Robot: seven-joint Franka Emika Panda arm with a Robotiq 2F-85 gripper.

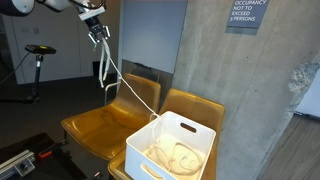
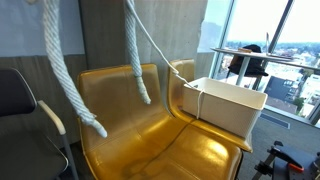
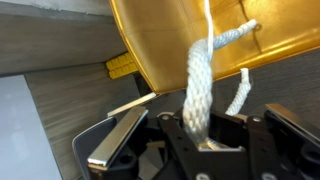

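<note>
My gripper should lower the white rope down toward the yellow seat [image 3: 170,35] beside the white bin next and then let go of it. The rope's loose ends still hang above that empty seat.
In an exterior view my gripper [image 1: 95,28] hangs high above the yellow chairs [image 1: 100,125], shut on a thick white rope [image 1: 104,68]. The rope's loose ends dangle below the gripper. Its long run slants down into a white bin [image 1: 185,128] on the right-hand chair, where more of it lies coiled [image 1: 176,155]. In the wrist view the gripper [image 3: 205,140] pinches the braided rope [image 3: 200,80] between its jaws, over the yellow seat [image 3: 170,35]. The other exterior view shows two rope ends [image 2: 135,55] hanging close up, the chair [image 2: 150,125] and the bin [image 2: 225,105], but no gripper.
A concrete wall with a sign [image 1: 247,12] rises behind the chairs. A chair with a black coat or bag draped over it stands at the back. A grey chair [image 2: 20,100] sits beside the yellow one, and a desk [image 2: 250,58] stands by the window.
</note>
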